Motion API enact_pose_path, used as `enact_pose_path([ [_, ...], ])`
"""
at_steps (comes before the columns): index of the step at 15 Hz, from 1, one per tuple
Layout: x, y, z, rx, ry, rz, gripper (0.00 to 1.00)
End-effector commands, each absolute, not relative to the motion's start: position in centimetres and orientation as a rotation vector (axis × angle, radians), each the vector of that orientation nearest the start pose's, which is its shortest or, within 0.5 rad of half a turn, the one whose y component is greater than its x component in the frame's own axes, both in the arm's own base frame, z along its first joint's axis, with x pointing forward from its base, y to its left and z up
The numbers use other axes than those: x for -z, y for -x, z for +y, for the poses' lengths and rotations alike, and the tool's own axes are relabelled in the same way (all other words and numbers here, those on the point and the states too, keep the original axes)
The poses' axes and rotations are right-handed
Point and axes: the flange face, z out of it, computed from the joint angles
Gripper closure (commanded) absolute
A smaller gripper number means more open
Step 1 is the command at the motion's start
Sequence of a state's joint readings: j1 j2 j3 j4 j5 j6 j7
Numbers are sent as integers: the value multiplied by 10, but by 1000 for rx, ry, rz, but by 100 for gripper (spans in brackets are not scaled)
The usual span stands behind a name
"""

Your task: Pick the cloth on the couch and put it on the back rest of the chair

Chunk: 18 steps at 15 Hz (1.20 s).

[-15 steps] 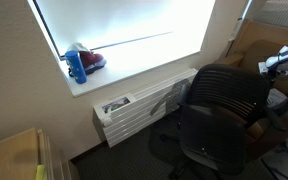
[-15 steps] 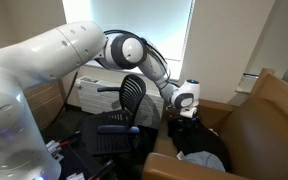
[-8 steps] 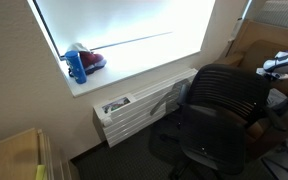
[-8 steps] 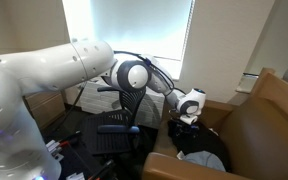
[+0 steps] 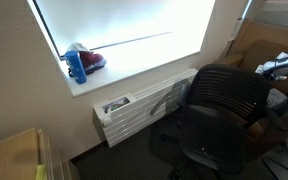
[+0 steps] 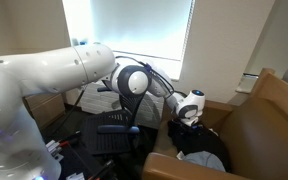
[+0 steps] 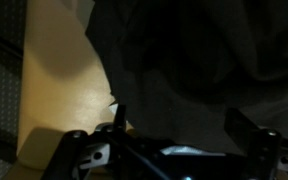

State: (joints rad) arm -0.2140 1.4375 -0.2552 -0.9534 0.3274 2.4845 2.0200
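Note:
I will lower my gripper next onto the crumpled top of the dark cloth [image 7: 177,105], because its open fingers are already above it and the fabric is spread out below.
The dark cloth [image 6: 200,146] lies crumpled on the tan-brown couch [image 6: 259,125], and it fills most of the wrist view [image 7: 194,55]. My gripper [image 6: 189,106] hangs just above the cloth with its fingers pointing down. In the wrist view the two fingers [image 7: 179,125] stand wide apart over the dark fabric, open, and whether they touch it I cannot tell. The black office chair [image 6: 119,112] stands next to the couch, and its broad back rest [image 5: 224,100] faces the camera. The gripper [image 5: 280,68] shows just beyond the chair.
A bare patch of couch seat [image 7: 59,90] shows left of the cloth. A white radiator [image 5: 144,105] sits under the bright window, with a blue bottle [image 5: 77,66] on the sill. The robot arm [image 6: 54,80] fills the near side of an exterior view.
The gripper has dropped a little lower toward the cloth and shifted slightly along the couch. The cloth and the chair have not moved.

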Motion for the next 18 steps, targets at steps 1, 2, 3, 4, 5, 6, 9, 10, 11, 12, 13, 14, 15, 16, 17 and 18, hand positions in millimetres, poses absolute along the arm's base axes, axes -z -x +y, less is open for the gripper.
enact_pose_path([
  [1, 41, -701, -267, 290, 748, 2820, 0],
  [2, 38, -695, -264, 321, 698, 2812, 0],
  [3, 42, -693, -265, 367, 634, 2796, 0],
  [4, 43, -690, -267, 413, 577, 2787, 0],
  [5, 41, -689, -270, 460, 529, 2772, 0],
  [6, 41, -687, -272, 477, 491, 2790, 25],
  [9, 41, -685, -277, 495, 393, 2845, 41],
  [10, 41, -684, -279, 496, 373, 2858, 47],
  [11, 41, -684, -279, 492, 356, 2870, 54],
  [12, 42, -684, -280, 488, 336, 2883, 62],
  [13, 42, -684, -280, 483, 318, 2897, 70],
  [14, 42, -684, -281, 473, 303, 2908, 77],
  [15, 43, -684, -281, 467, 290, 2918, 83],
  [16, 43, -684, -280, 460, 281, 2929, 90],
  [17, 44, -683, -280, 451, 272, 2942, 97],
  [18, 44, -684, -279, 445, 266, 2950, 100],
])
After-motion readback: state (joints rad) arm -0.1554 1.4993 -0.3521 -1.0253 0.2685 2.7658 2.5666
